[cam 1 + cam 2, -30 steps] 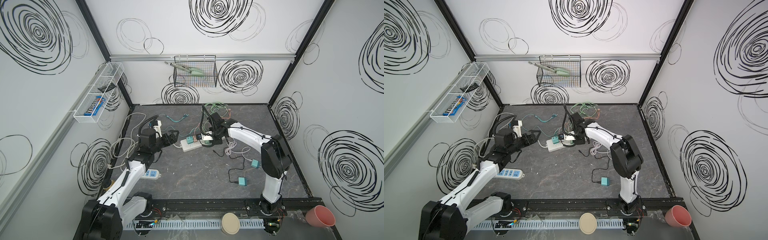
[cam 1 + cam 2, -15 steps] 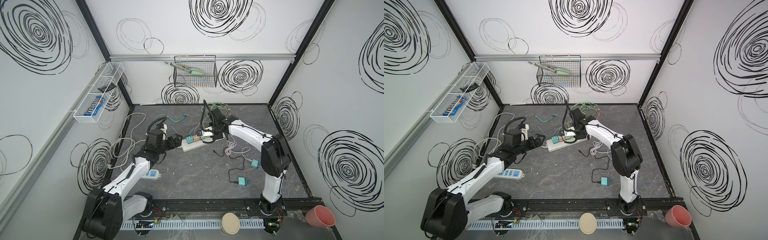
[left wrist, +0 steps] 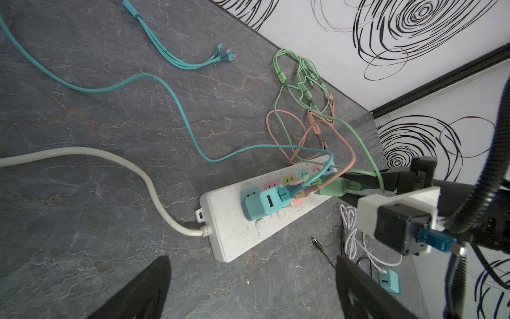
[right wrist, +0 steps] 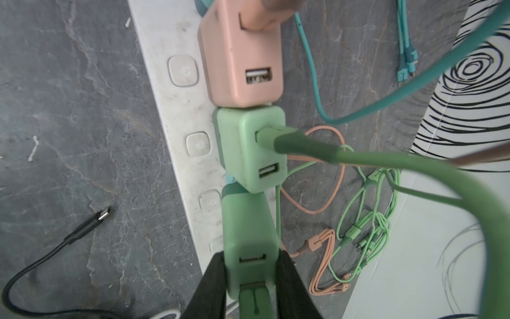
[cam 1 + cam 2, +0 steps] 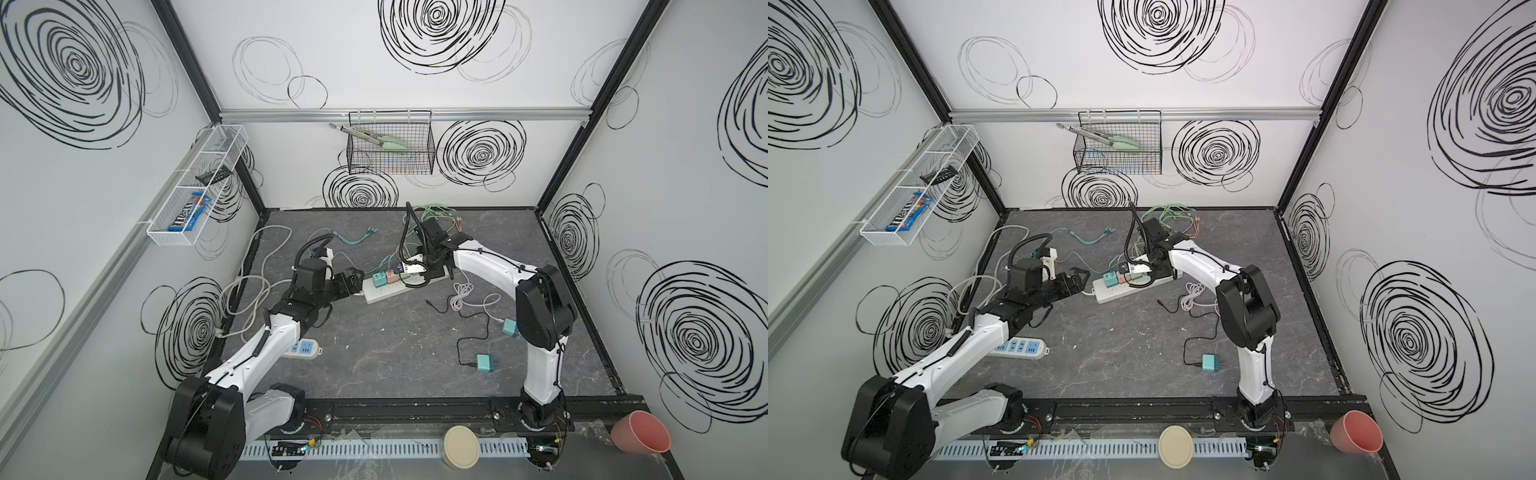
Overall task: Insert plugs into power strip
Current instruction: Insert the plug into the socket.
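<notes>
The second plug still leans unseated, so my right gripper will next push down to the pale teal outlet (image 4: pixel 229 179) below it, beside the mint plug, and release.
The white power strip (image 5: pixel 384 292) (image 5: pixel 1121 290) (image 3: pixel 237 232) (image 4: pixel 176 116) lies mid-table. A teal plug (image 3: pixel 262 203) (image 5: pixel 378 279), a pink plug (image 4: pixel 240 55) and a mint green plug (image 4: pixel 248 146) with a green cable stand in a row on it. My right gripper (image 4: pixel 249 265) (image 3: pixel 343 187) is shut on a second mint green plug (image 4: pixel 248 234), held tilted over the strip beside the mint one. Its prongs are hidden. My left gripper (image 3: pixel 248 276) (image 5: pixel 353 278) (image 5: pixel 1077 280) stands open just off the strip's cord end, holding nothing.
Two loose teal plugs (image 5: pixel 485 362) (image 5: pixel 510 327) with thin cables lie near the right arm's base. A white and blue strip (image 5: pixel 305 348) (image 5: pixel 1021 347) lies under the left arm. Teal, green and pink cables (image 3: pixel 300 91) sprawl behind the strip, and its thick white cord (image 3: pixel 110 160) runs left.
My left arm has swung in toward the strip's cord end, jaws still wide. The right gripper has stayed over the strip with the mint green plug.
</notes>
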